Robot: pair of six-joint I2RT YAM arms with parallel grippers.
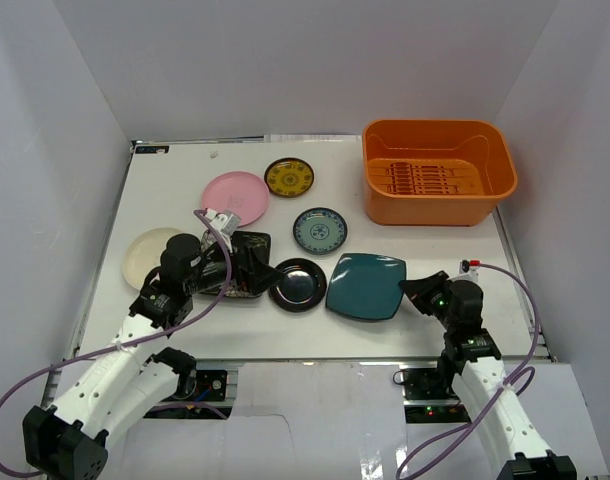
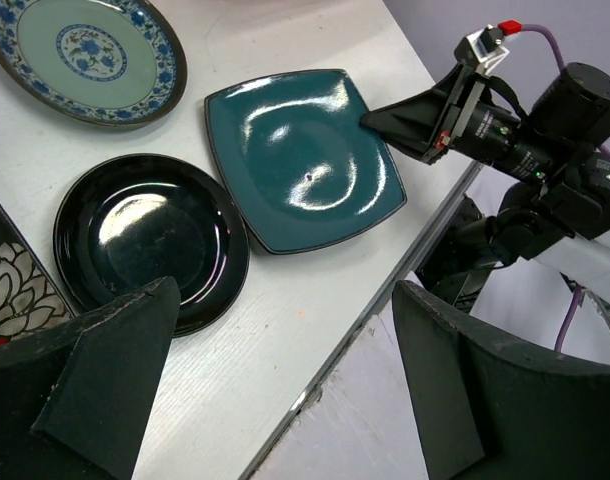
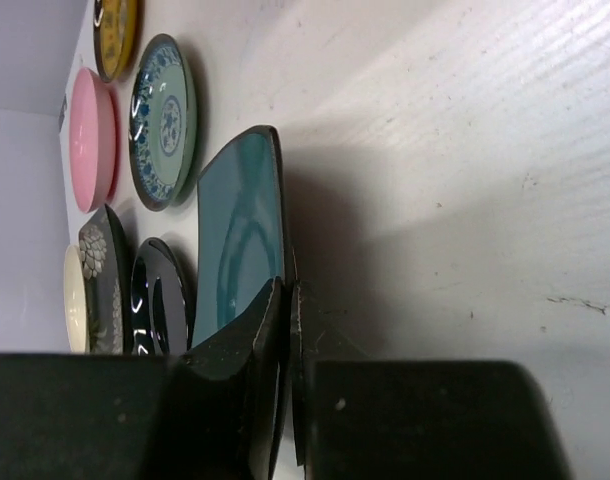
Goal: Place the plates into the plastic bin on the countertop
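My right gripper needs to carry the teal plate up, outward over the raised rim of the bin, then down to release it, since the orange bin's empty bottom lies outward of the gripper.
My right gripper [image 1: 410, 290] is shut on the right edge of the dark teal square plate [image 1: 365, 286], which also shows in the right wrist view [image 3: 240, 235] and the left wrist view [image 2: 300, 155]. My left gripper [image 1: 247, 268] is open over the black square plate with white flowers [image 1: 243, 250], beside the glossy black plate [image 1: 298, 283]. The pink [image 1: 236, 197], cream [image 1: 150, 255], yellow-patterned [image 1: 289, 178] and blue-patterned [image 1: 320, 230] plates lie on the white countertop [image 1: 435, 250]. The orange plastic bin [image 1: 438, 172] stands at the back right, with no plate in it.
Pale walls enclose the countertop on three sides. The metal front edge [image 2: 385, 300] runs just below the black and teal plates. Purple cables trail from both arms.
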